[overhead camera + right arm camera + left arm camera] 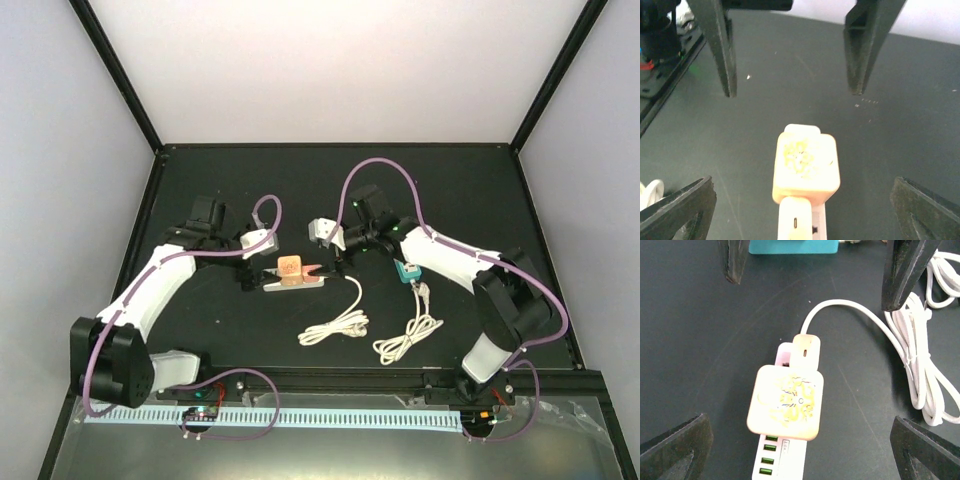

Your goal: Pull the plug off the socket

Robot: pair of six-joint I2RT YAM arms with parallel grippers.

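Observation:
My left gripper needs to move down and across next, to close on the sides of the plug (290,268) (785,401). The plug is below my open fingers, to their right in the top view.
The plug (786,401) is a peach cube with a yellow pattern on top, seated in the socket (782,460), a white power strip with green USB ports. In the top view the plug (290,268) stands on the socket (272,288) at mid-table. My left gripper (800,450) is open, with its fingers wide on either side of the plug and touching nothing. My right gripper (802,205) faces it from the other end, also open and over the strip's cable end, short of the plug (806,169). The two grippers (252,272) (335,262) flank the strip.
The strip's white cable (920,375) curves away into a coil (335,325). A teal block (408,272) with its own coiled white cord (408,338) lies to the right. Black frame rails (400,385) border the dark mat.

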